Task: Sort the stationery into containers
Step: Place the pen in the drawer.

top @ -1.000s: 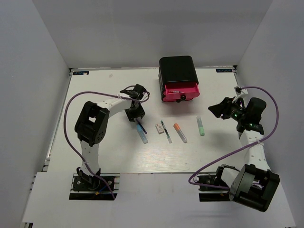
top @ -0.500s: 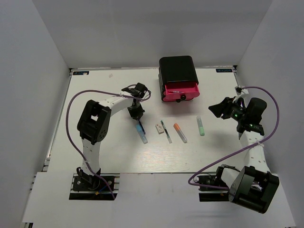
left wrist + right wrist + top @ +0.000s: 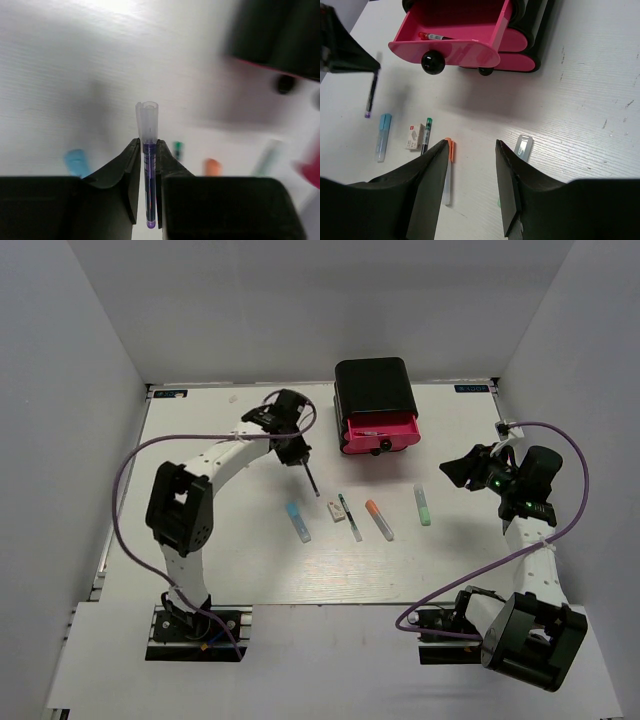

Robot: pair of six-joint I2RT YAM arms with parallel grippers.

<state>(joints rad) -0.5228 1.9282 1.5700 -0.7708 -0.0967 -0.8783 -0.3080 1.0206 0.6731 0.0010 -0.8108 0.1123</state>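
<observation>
The open pink drawer (image 3: 384, 428) already holds a red-white pen. My left gripper should swing right over it in the top view and release my dark purple pen.
My left gripper (image 3: 297, 452) (image 3: 148, 146) is shut on a dark purple pen (image 3: 309, 477) (image 3: 149, 170) with a clear cap, which hangs above the table left of the drawers. A light blue pen (image 3: 298, 521), a white eraser block (image 3: 331, 508), a green-tipped dark pen (image 3: 348, 517), an orange-capped pen (image 3: 379, 521) and a pale green pen (image 3: 423, 505) lie in a row on the table. The black cabinet (image 3: 373, 385) has one pink drawer (image 3: 378, 434) (image 3: 455, 30) pulled open, with a red-white pen (image 3: 437, 36) inside. At the right, my right gripper (image 3: 455, 470) (image 3: 472, 150) is open and holds nothing.
The white table (image 3: 200, 540) is walled by grey panels on three sides. A purple cable (image 3: 135, 465) loops beside each arm. The closed pink drawers (image 3: 512, 60) sit under the open one, whose black knob (image 3: 433, 62) faces the pens.
My left gripper shut on the dark pen beside the light blue one, then lifted it and carried it back and slightly right. The right arm has stayed still.
</observation>
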